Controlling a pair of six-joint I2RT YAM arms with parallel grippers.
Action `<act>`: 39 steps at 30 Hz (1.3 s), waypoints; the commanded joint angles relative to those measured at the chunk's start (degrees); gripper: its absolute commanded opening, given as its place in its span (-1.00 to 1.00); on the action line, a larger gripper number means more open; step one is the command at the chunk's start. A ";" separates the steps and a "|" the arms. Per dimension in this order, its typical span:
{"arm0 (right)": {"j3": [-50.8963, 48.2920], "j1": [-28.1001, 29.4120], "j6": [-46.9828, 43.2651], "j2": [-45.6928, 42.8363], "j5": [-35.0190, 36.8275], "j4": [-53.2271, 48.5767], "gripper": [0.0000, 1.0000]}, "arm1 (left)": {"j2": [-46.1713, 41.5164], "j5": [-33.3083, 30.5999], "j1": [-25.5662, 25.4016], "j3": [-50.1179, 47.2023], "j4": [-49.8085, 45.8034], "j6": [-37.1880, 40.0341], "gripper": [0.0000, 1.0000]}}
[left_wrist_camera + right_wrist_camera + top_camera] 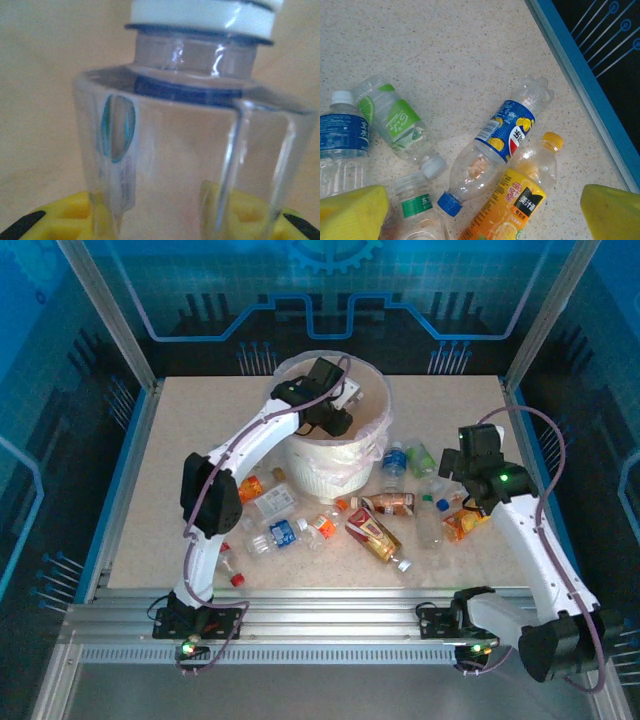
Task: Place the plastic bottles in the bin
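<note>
The clear bottle already hangs within the bin's rim, so my left gripper will stay over the bin's opening (371, 403) and open its fingers to release the bottle.
My left gripper (338, 402) hangs over the open mouth of the bin (330, 458), a white bucket with a pinkish bag liner. It is shut on a clear bottle (190, 150) with a white cap; in the left wrist view the yellow fingertips (65, 217) press its sides. My right gripper (482, 215) stands open above a group of bottles at the right of the table: a blue-label bottle with a blue cap (495, 145), an orange-label bottle with a yellow cap (520, 200) and a green-label bottle (395, 122). Nothing sits between its fingers.
More bottles lie in front of the bin: a brown-label one (392, 503), a red one (372, 535) and a blue-label one (280, 533). A blue rail (580, 85) edges the table on the right, close to the right gripper. Metal frame posts stand at the corners.
</note>
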 commanded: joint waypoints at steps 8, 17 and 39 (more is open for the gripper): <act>2.90 0.63 3.38 2.34 1.56 -4.46 0.99 | 4.44 -3.91 -0.49 1.87 -0.91 4.45 -0.24; 1.97 0.58 4.28 3.94 2.37 -5.62 0.99 | 6.22 -5.76 -0.46 3.50 -0.54 4.90 0.14; 0.99 0.57 3.48 2.79 2.59 -3.82 0.99 | 0.43 -10.38 -0.49 13.90 -1.17 3.82 0.61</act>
